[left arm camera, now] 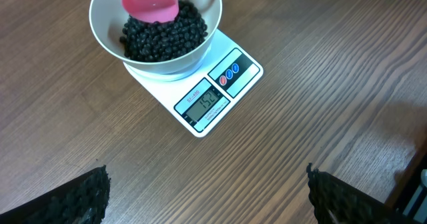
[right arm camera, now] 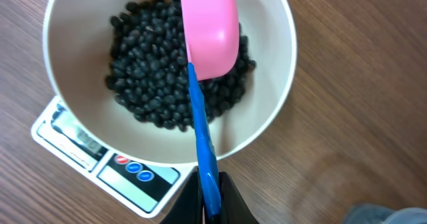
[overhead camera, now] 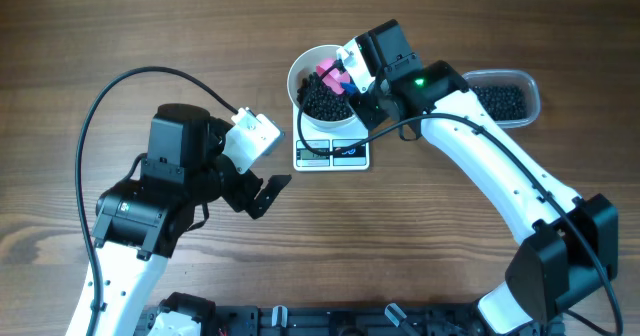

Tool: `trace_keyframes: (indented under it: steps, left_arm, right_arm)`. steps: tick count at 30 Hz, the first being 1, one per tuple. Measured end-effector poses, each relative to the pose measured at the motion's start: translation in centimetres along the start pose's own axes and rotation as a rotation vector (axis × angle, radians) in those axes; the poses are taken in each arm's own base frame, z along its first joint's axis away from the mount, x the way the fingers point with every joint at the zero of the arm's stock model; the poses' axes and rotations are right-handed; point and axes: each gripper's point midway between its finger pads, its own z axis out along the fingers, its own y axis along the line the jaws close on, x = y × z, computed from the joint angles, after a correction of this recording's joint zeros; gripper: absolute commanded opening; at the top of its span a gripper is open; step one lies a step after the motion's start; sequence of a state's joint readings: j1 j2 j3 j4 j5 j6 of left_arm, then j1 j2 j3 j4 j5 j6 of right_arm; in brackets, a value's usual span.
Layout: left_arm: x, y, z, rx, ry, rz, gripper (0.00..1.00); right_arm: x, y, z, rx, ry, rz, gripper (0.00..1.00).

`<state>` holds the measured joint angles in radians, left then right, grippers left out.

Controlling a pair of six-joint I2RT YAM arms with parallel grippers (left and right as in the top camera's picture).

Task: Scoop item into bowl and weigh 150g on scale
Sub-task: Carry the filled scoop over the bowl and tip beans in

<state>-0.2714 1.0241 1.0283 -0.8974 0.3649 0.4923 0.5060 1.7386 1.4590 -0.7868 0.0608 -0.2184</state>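
The display is close to the target, so I should next move my right gripper over the tub, then back and down to let go of the scoop (overhead camera: 332, 74) on bare tabletop beside the scale.
The white bowl (overhead camera: 302, 68) (left arm camera: 107, 31) (right arm camera: 67, 64) stands on the white scale (overhead camera: 350, 154) (left arm camera: 233, 74) (right arm camera: 133, 184) and holds a dark pile of black beans (overhead camera: 318, 98) (left arm camera: 163, 37) (right arm camera: 153, 84). My right gripper (overhead camera: 362, 81) (right arm camera: 211, 191) is shut on the blue handle (right arm camera: 200, 131) of a pink scoop (overhead camera: 332, 74) (left arm camera: 150, 1) (right arm camera: 210, 31), whose cup hangs over the beans in the bowl. My left gripper (overhead camera: 265, 191) (left arm camera: 208, 194) stands open and empty over bare table, to the near left of the scale. The scale's display (left arm camera: 203, 102) is lit.
A clear plastic tub (overhead camera: 505, 96) with more black beans sits at the right, behind the right arm. Black cables run from both arms across the wooden table (overhead camera: 120, 36). A black rail lies along the front edge.
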Motion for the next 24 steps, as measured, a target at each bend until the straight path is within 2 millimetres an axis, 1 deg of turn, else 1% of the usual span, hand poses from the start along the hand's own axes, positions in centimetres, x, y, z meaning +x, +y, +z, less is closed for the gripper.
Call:
trace_keyframes:
  steps: [3,12,16,19,24]
  left_arm:
    - [0.0,0.0,0.0,0.000,0.000,0.000,1.00]
    - [0.0,0.0,0.0,0.000,0.000,0.000,1.00]
    - [0.0,0.0,0.0,0.000,0.000,0.000,1.00]
    - [0.0,0.0,0.0,0.000,0.000,0.000,1.00]
    - [0.0,0.0,0.0,0.000,0.000,0.000,1.00]
  right_arm:
    - [0.0,-0.1,0.0,0.007,0.002,-0.015,0.04]
    - [-0.6,1.4,-0.1,-0.085,-0.028,0.041,0.04]
    - [-0.5,1.0,-0.1,-0.124,-0.032,0.121,0.04]
    - [-0.5,0.5,-0.2,-0.186,-0.044,0.188,0.04]
    - [-0.7,1.1,-0.6,-0.284,-0.061,0.244,0.04]
